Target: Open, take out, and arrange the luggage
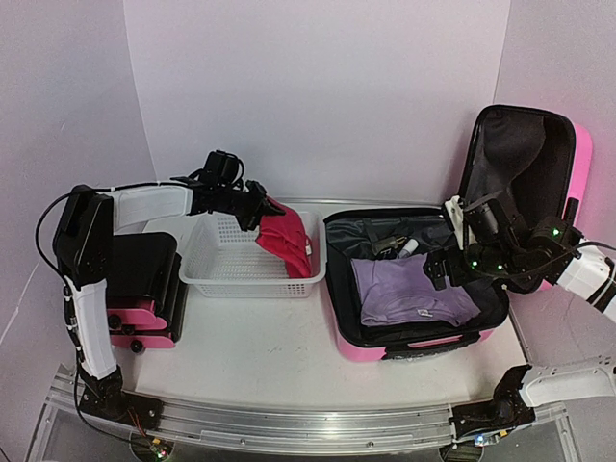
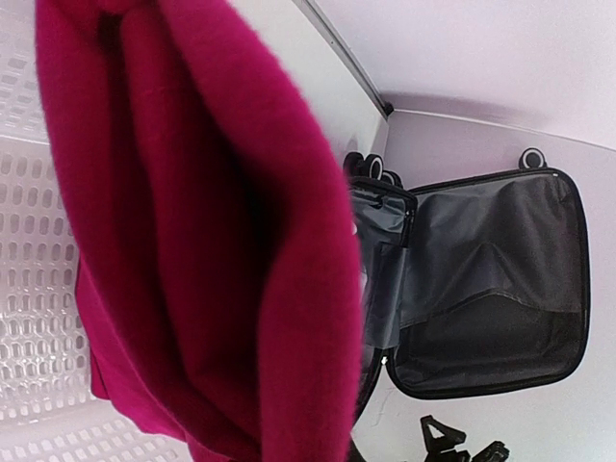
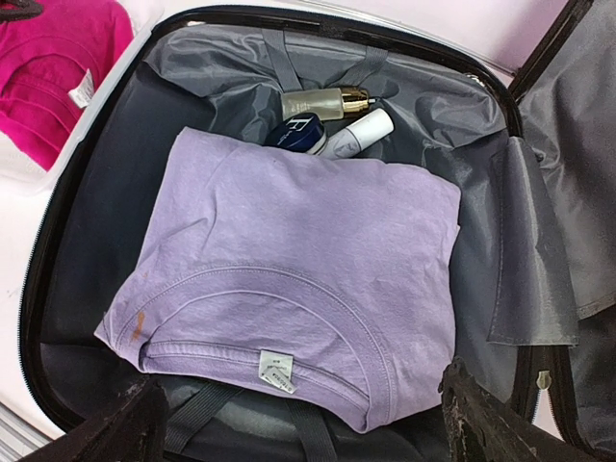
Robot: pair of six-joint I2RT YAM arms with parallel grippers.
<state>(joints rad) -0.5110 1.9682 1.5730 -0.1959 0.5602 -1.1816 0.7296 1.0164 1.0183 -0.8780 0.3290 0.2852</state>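
Note:
I will lower the hanging garment to my left gripper's left in the top view and release it.
The pink luggage (image 1: 414,345) lies open at the right of the table, with its lid (image 1: 580,144) standing upright at its right. A folded lavender shirt (image 3: 289,260) lies in its black-lined base, with a gold-capped bottle (image 3: 327,101), a blue item (image 3: 296,133) and a white tube (image 3: 358,133) behind it. My right gripper (image 3: 298,423) is open, hovering well above the shirt; in the top view it (image 1: 438,268) is over the base's right side. My left gripper (image 1: 258,214) is shut on a magenta garment (image 2: 192,241), which hangs over the right end of the white basket (image 1: 221,269). The garment hides its fingers.
A black and pink case (image 1: 144,289) stands at the left, beside the left arm. The basket's mesh (image 2: 29,269) shows behind the garment. The luggage lining (image 2: 491,279) shows in the left wrist view. White walls enclose the table.

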